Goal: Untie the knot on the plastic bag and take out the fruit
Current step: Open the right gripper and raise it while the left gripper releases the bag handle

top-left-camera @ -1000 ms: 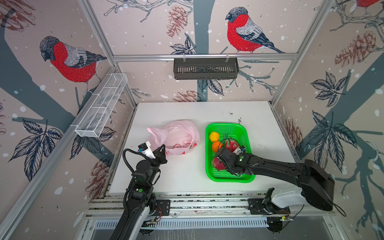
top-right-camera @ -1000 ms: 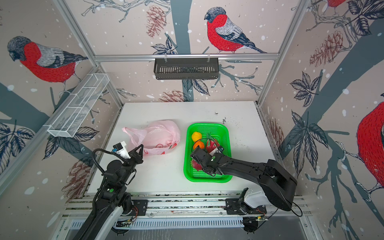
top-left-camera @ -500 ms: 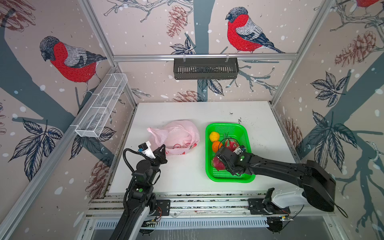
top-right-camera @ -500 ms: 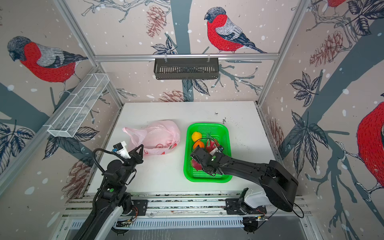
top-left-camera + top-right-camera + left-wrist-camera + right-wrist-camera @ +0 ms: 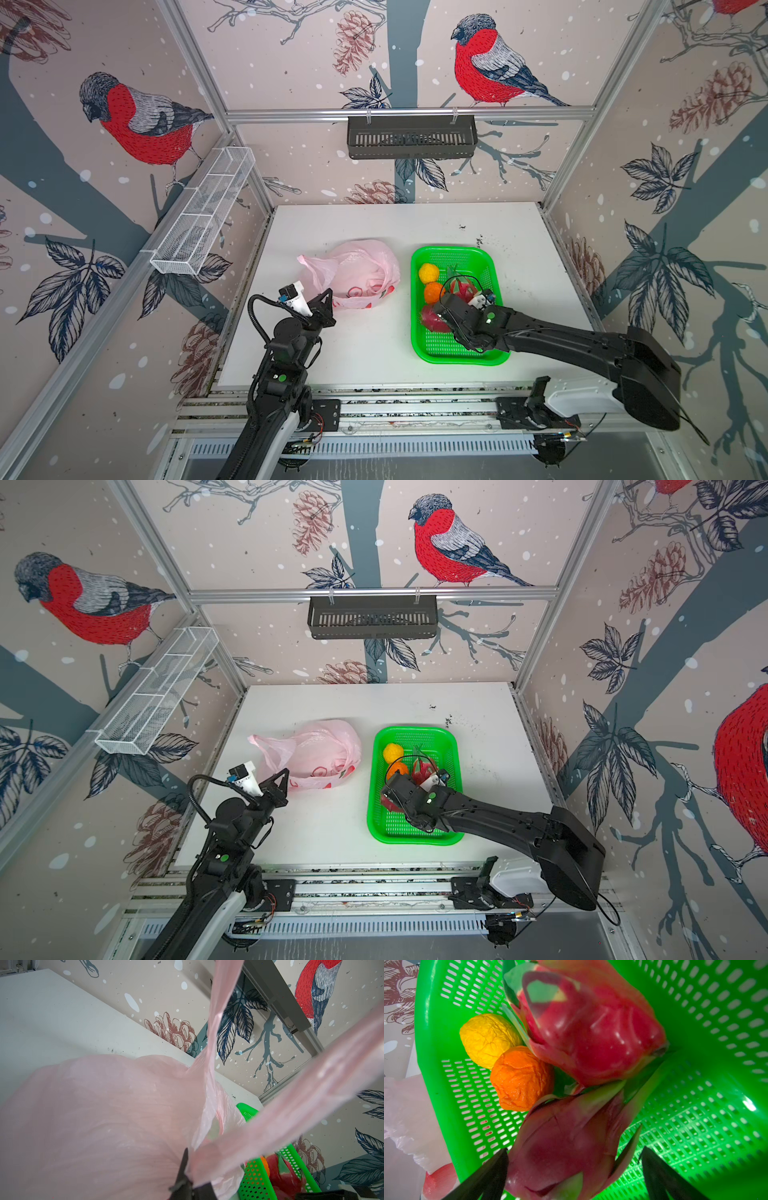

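Note:
My left gripper moves outward and toward the basket next, to the bag's opening, and releases the bag's near edge, as all the fruit lies in the basket.
The pale pink plastic bag (image 5: pixel 357 270) (image 5: pixel 320 750) lies slack on the white table, left of the green basket (image 5: pixel 453 250). My left gripper (image 5: pixel 328 297) (image 5: pixel 188 1169) is shut on one of its handle strips (image 5: pixel 291 1105). No knot shows; the two strips run apart. All the fruit is in the basket: a yellow ball (image 5: pixel 488 1040), an orange ball (image 5: pixel 520 1078) and two dragon fruits (image 5: pixel 591 1032) (image 5: pixel 560 1147). My right gripper (image 5: pixel 436 320) (image 5: pixel 575 1148) stands open astride the nearer dragon fruit, which rests on the basket floor.
A black slotted basket (image 5: pixel 411 137) hangs on the back wall and a white wire shelf (image 5: pixel 203 216) on the left wall. Aluminium frame posts stand at the table (image 5: pixel 374 345) corners. The bag's near edge lies close to the basket's left rim.
The right gripper's jaws have spread slightly wider round the nearer dragon fruit. The left arm and the bag have stayed where they were.

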